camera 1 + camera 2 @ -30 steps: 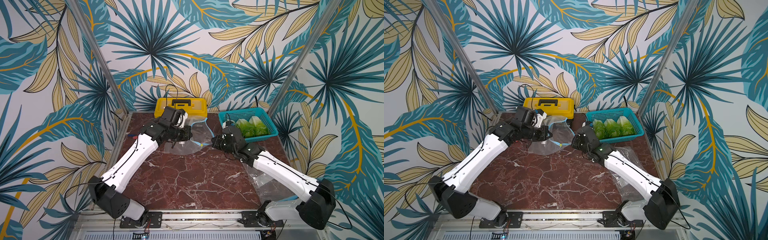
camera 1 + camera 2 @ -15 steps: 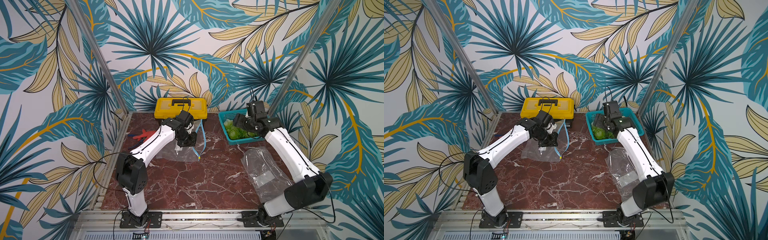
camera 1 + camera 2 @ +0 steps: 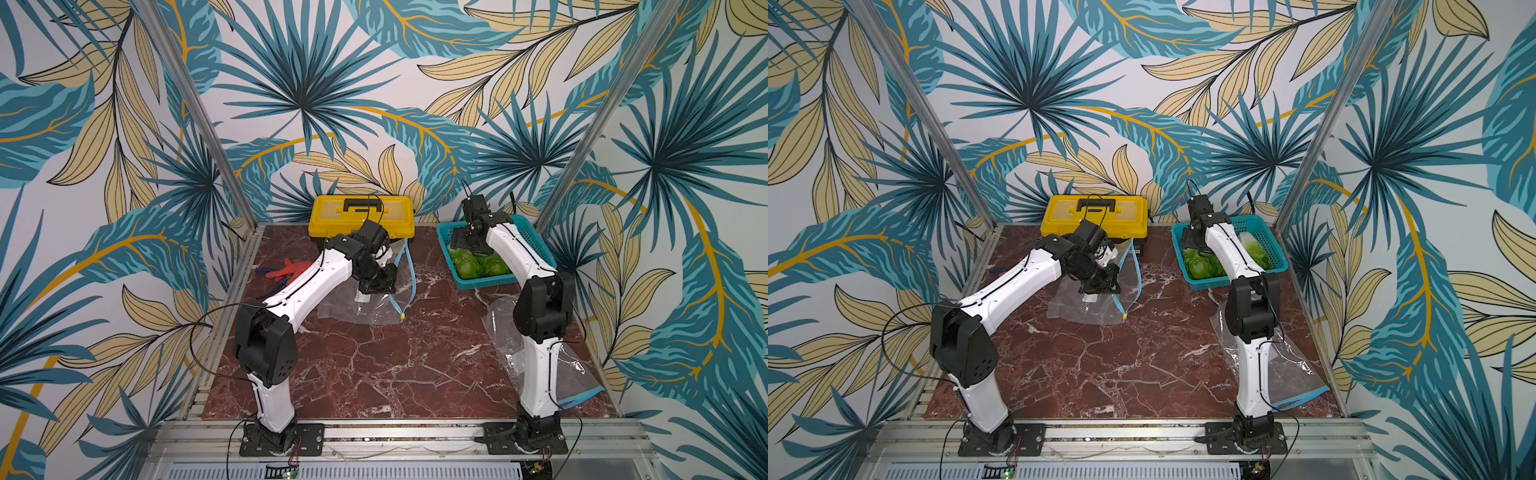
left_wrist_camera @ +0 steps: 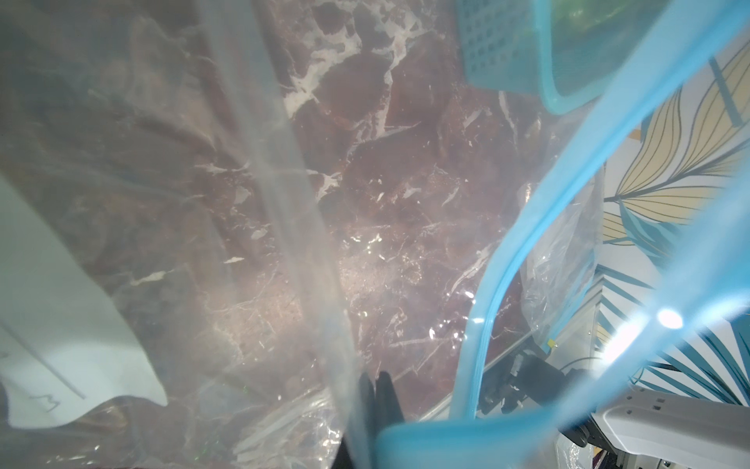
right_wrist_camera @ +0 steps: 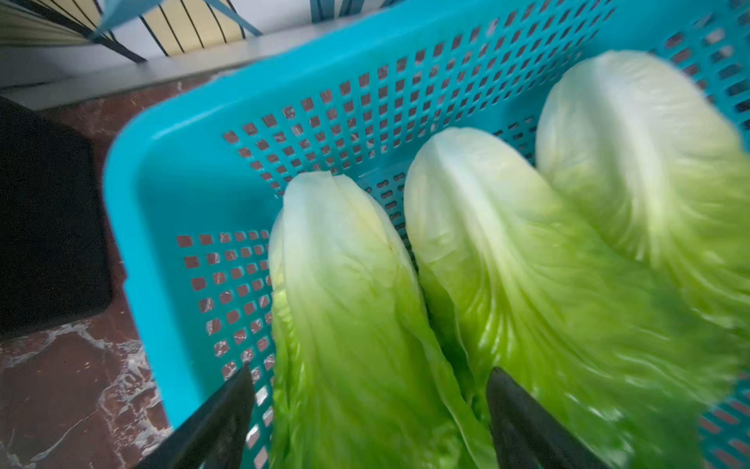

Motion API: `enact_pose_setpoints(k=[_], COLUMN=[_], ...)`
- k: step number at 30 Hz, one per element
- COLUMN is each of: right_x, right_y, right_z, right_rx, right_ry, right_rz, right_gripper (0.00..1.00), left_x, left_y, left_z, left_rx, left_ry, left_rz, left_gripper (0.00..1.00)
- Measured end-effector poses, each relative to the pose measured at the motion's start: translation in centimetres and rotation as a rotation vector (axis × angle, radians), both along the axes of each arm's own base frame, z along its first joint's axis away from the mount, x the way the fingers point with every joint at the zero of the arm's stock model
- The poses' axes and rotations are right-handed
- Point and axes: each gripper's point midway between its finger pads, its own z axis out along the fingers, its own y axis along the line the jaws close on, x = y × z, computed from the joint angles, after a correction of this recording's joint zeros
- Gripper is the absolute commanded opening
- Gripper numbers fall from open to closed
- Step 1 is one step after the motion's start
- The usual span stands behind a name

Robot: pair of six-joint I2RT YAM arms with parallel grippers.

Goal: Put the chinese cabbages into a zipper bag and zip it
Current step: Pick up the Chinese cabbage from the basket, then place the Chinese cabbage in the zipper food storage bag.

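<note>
My right gripper moves down into the basket point(image 5: 170, 227) around the leafy half of the nearest cabbage point(image 5: 363, 394) next and closes. Its open fingers are already on both sides of those green leaves.
Three chinese cabbages lie side by side in a teal basket point(image 5: 170, 227): one point(image 5: 345, 304) between my right fingers, a second point(image 5: 507, 264) and a third point(image 5: 649, 182) beyond it. My right gripper point(image 5: 370, 371) is open, its fingers straddling the leafy end of the nearest cabbage. In both top views it hangs over the basket's left part point(image 3: 469, 245) point(image 3: 1196, 245), above the green cabbages point(image 3: 478, 266). The clear zipper bag point(image 3: 353, 307) point(image 3: 1084, 309) lies left of the basket. My left gripper point(image 4: 375, 379) point(image 3: 376, 286) is shut on its plastic beside the raised blue zipper strip point(image 4: 491, 304).
A yellow toolbox point(image 3: 360, 216) stands against the back wall behind the bag. A red and blue tool point(image 3: 286, 268) lies at the table's left edge. A second clear bag point(image 3: 577, 370) lies at the front right, under my right arm.
My right arm has left the bag's mouth, swung back to the basket and opened over the cabbages. My left gripper stays shut on the bag, which has shifted a little.
</note>
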Motion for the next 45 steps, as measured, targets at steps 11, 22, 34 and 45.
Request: enact_pose_setpoints(k=[11, 22, 34, 45], right_x=[-0.3, -0.4, -8.7, -23.8], right_y=[0.4, -0.1, 6.1, 17.5], right_z=[-4.1, -0.7, 19.1, 13.7], right_rx=[0.072, 0.049, 0.281, 0.851], right_ry=[0.085, 0.041, -0.317, 0.105], right_rz=[0.010, 0.091, 0.317, 0.488], right_gripper=[0.44, 0.13, 0.09, 0.07], left_x=[0.0, 0.3, 1.0, 1.2], left_y=[0.0, 0.4, 1.2, 1.8], left_z=[0.0, 0.0, -0.2, -0.4], left_rx=[-0.001, 0.002, 0.031, 0.095], left_ry=[0.002, 0.002, -0.022, -0.087], left_rz=[0.003, 0.017, 0.029, -0.001], left_gripper=[0.00, 0.00, 0.00, 0.00])
